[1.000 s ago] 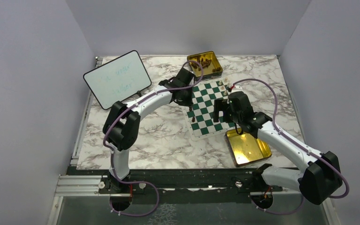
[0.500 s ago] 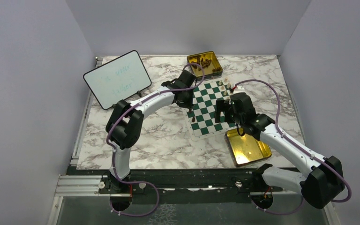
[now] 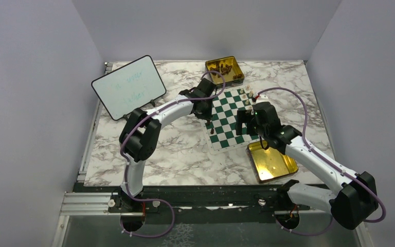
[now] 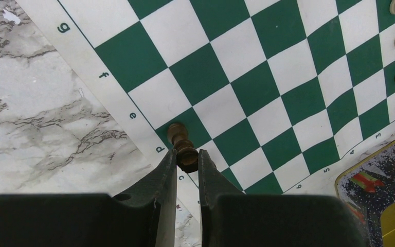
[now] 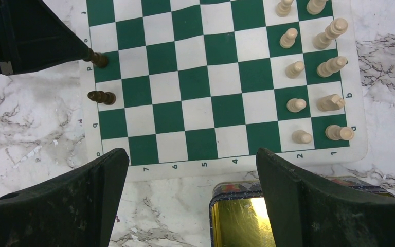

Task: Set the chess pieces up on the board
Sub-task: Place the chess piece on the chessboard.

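Observation:
My left gripper should shift outward to release it on the empty white square by e [image 4: 160, 99], as the piece's base still shows over the green square by d.
The green and white board [image 3: 227, 119] lies mid-table. My left gripper [image 4: 187, 154] is shut on a dark brown chess piece [image 4: 184, 148] over the board's left edge, by the letters c and d. In the right wrist view that piece [image 5: 101, 60] shows at the left edge, with a second dark piece [image 5: 102, 96] one square nearer. Several cream pieces [image 5: 295, 105] stand in two rows at the right side. My right gripper [image 5: 193, 154] hangs open and empty above the board's near border.
A gold tin [image 3: 225, 69] holding dark pieces sits beyond the board. An open gold tin [image 3: 271, 162] lies at the board's near right corner, under my right gripper. A whiteboard [image 3: 128, 86] leans at the back left.
The left arm's elbow has shifted a little to the right while its gripper stays at the board's left edge with the piece. The right arm has barely moved.

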Robot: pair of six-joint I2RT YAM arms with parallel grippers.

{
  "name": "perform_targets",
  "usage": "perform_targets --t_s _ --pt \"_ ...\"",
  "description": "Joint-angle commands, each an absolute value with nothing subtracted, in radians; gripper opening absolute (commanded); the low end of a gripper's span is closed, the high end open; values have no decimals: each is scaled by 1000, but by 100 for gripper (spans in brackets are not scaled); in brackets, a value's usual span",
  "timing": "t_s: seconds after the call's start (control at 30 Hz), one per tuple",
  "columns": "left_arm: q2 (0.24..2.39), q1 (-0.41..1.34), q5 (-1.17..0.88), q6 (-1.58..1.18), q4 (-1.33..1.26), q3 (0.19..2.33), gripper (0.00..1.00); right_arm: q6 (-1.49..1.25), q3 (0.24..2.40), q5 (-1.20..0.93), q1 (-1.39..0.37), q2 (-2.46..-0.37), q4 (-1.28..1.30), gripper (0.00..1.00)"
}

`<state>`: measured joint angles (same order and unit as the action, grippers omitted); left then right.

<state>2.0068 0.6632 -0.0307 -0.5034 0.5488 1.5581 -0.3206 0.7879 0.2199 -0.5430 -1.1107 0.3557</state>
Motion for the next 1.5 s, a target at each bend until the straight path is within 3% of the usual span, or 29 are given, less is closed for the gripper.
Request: perform_targets --t_s 0.0,0.8,1.03,1.2,1.47 --pt "2016 667 26 -489 539 1605 5 -320 790 232 -539 -1098 370 100" --pt "2060 648 37 -473 537 1644 9 -307 785 243 -540 -1101 364 100" --pt "2071 646 35 -472 538 1642 18 -307 787 238 -539 -1107 359 100" --pt "2065 643 39 -455 541 1648 37 -296 794 247 -539 -1107 361 100" --pt "2071 640 39 -452 543 1657 41 -304 796 240 -539 -1112 361 100"
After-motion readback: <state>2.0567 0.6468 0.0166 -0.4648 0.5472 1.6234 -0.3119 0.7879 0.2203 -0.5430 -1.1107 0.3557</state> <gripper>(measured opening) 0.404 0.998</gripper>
